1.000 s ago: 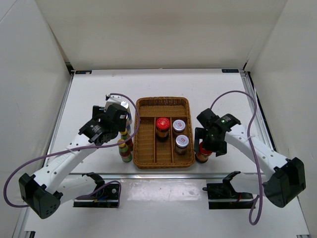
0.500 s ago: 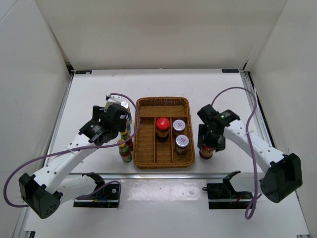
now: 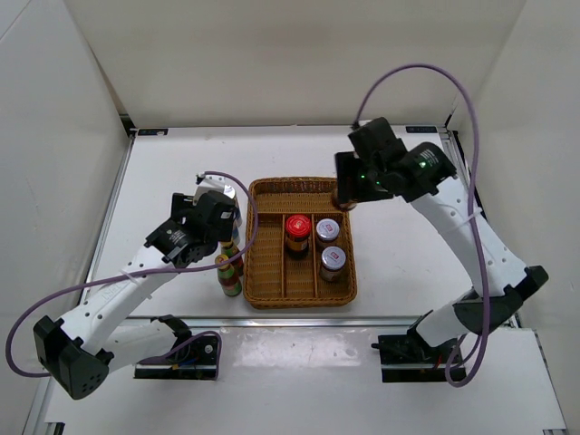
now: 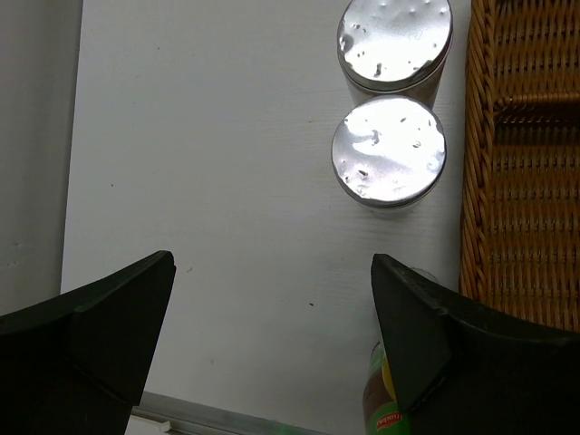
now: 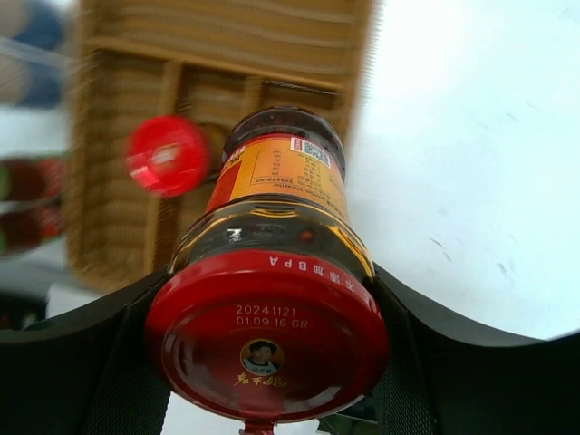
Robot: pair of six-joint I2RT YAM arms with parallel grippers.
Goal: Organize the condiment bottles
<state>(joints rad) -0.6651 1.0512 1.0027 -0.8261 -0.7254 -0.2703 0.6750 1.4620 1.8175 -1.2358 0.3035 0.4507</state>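
The right gripper swings back and left in the top view over the near end of the tray's middle section next, lowers and releases, since that end is empty.
My right gripper [image 3: 347, 192] is shut on a red-lidded jar [image 5: 272, 308] and holds it in the air above the far right corner of the wicker tray [image 3: 272, 272]. In the tray stand another red-lidded jar [image 3: 297, 227] and two grey-lidded jars [image 3: 327, 229] [image 3: 333, 258]. My left gripper [image 4: 272, 335] is open and empty over the table left of the tray. Two silver-capped bottles [image 4: 395, 32] [image 4: 388, 149] stand beyond it, beside the tray's left wall. Two slim yellow-green-capped bottles [image 3: 228, 272] stand at the tray's near left corner; one shows by my right finger [image 4: 385, 399].
The tray [image 5: 118, 181] has three lengthwise compartments; the left one holds nothing. White walls close the table on three sides. Two black stands [image 3: 181, 349] [image 3: 408, 349] sit at the near edge.
My right gripper has lifted the red-lidded jar off the table right of the tray and carried it up and away, to above the tray's far right corner. The left arm has stayed put.
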